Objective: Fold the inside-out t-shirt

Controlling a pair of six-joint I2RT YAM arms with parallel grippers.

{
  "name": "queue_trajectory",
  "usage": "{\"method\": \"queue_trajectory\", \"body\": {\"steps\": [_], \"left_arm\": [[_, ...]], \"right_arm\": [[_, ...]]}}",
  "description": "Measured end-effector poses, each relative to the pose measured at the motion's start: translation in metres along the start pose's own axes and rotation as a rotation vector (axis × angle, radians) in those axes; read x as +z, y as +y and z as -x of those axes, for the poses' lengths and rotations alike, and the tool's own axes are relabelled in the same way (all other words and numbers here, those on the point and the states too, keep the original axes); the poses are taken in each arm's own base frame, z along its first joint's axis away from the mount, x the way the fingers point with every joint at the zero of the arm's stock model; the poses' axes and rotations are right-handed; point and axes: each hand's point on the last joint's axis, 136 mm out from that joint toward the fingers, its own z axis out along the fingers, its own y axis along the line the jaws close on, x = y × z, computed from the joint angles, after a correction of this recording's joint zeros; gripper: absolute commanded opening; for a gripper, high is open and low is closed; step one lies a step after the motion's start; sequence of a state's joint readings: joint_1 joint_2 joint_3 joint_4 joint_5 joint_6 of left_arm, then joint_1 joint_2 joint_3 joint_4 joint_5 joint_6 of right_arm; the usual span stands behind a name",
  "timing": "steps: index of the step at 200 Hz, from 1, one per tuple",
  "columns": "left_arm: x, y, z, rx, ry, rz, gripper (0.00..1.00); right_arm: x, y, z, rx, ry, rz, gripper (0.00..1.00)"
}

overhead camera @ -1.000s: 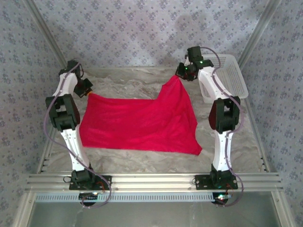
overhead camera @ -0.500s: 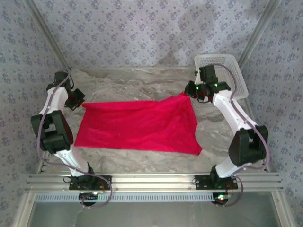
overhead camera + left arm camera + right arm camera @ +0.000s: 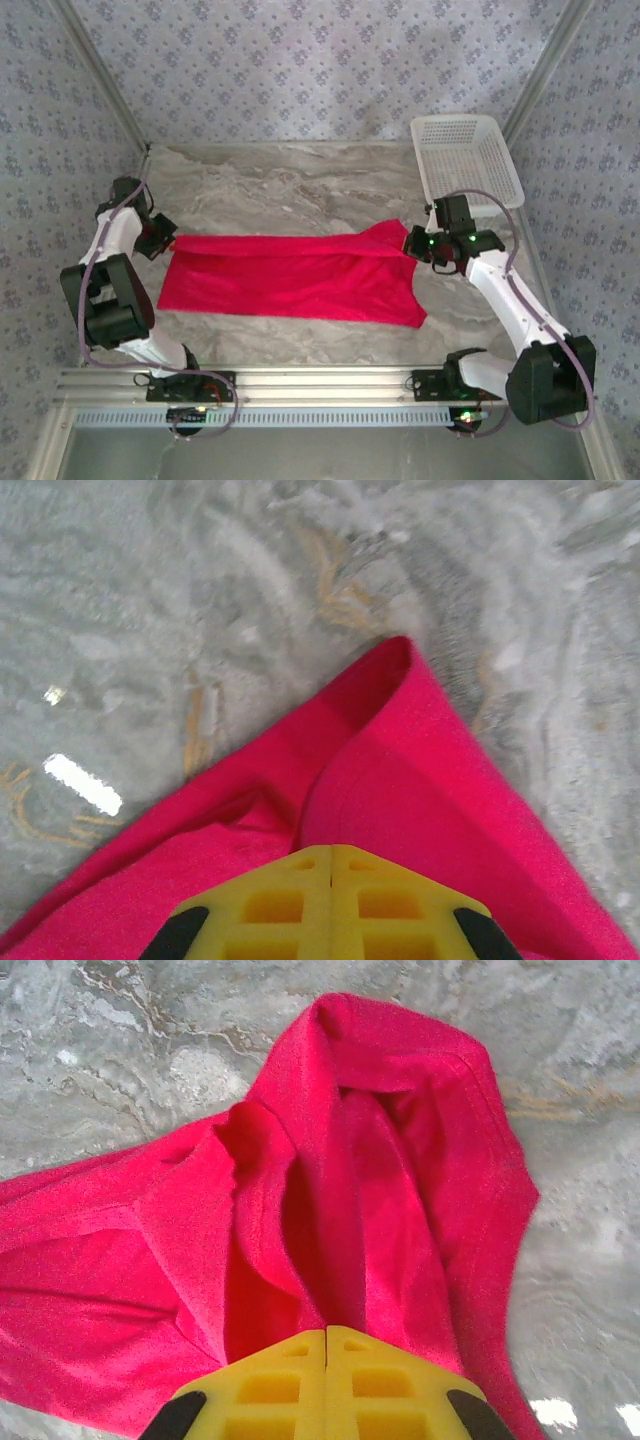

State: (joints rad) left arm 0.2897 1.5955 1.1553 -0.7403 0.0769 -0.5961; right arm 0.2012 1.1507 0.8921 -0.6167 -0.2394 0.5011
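Observation:
The left gripper will move back and down and let go of the held corner at the shirt's near part, because that part lies spread flat below and back of the gripper.
The bright red t-shirt (image 3: 295,275) lies spread across the marble table, stretched wide between both arms. My left gripper (image 3: 168,240) is shut on the shirt's far left corner. In the left wrist view its yellow jaws press together (image 3: 330,852) with red cloth (image 3: 400,750) bunched ahead of them. My right gripper (image 3: 408,245) is shut on the far right corner. The right wrist view shows that gripper (image 3: 326,1334) closed on gathered folds of the shirt (image 3: 380,1160). No white tag is visible.
A white mesh plastic basket (image 3: 466,160) sits at the back right of the table, just behind the right arm. Bare marble table (image 3: 300,185) lies behind the shirt, and an aluminium rail (image 3: 320,383) runs along the near edge.
Both grippers have pulled the shirt's far edge toward the near side and lowered it; the right arm swung down from the raised corner, and the cloth now forms a narrower, flatter band.

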Motion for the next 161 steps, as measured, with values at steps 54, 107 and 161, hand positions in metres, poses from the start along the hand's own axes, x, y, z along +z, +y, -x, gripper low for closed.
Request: {"method": "queue_trajectory", "body": {"steps": [54,107,161], "left_arm": [[-0.013,0.003,0.012,-0.037,-0.043,-0.008,0.00],[-0.017,0.003,0.010,-0.057,-0.092,-0.042,0.00],[0.038,0.055,-0.057,-0.142,0.050,0.061,0.14]], "right_arm": [[-0.009,-0.009,-0.001,0.026,-0.006,-0.017,0.00],[-0.009,-0.014,-0.010,0.042,-0.001,-0.020,0.00],[0.022,-0.070,-0.098,0.232,0.130,-0.114,0.20]]}}
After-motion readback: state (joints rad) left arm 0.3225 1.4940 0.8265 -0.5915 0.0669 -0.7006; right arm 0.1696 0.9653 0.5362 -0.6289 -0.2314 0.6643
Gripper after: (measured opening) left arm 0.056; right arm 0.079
